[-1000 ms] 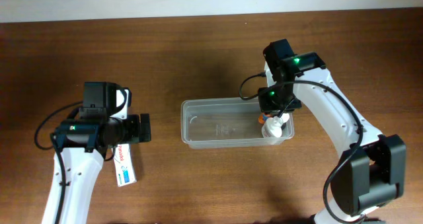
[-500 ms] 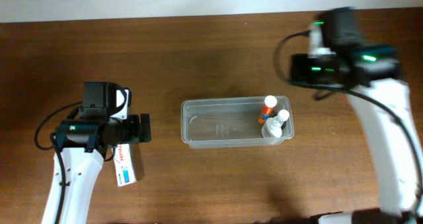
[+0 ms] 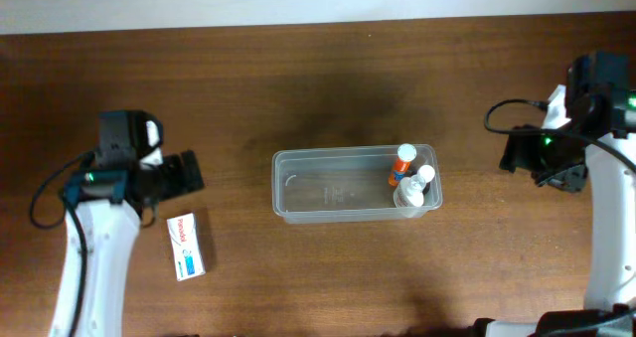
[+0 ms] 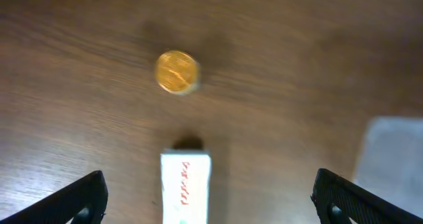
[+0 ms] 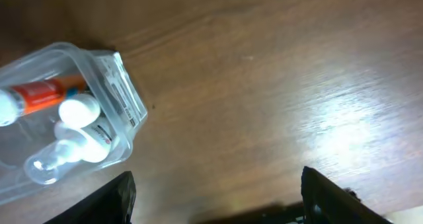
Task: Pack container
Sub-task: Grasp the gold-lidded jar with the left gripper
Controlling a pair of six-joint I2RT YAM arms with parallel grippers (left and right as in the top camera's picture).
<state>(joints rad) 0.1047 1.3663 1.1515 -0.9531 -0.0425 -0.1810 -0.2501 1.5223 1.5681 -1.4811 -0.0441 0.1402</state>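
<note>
The small gold-topped thing stands clear below my left gripper, past the white box. The gripper lowers its open fingers astride its gold top next and closes.
The clear plastic container lies at the table's middle. A white-capped orange tube and white bottles lie in its right end; they also show in the right wrist view, with the container's corner. My right gripper is open and empty, well right of the container. My left gripper is open and empty, above a white box with red print lying flat on the table.
A small round gold-topped thing stands on the table beyond the white box in the left wrist view; it does not show in the overhead view. The container's blurred edge shows at that view's right.
My right gripper has left the container's right end and swung far right, empty; the tube and bottles stay inside. My left arm has moved left and slightly back, uncovering the white box.
</note>
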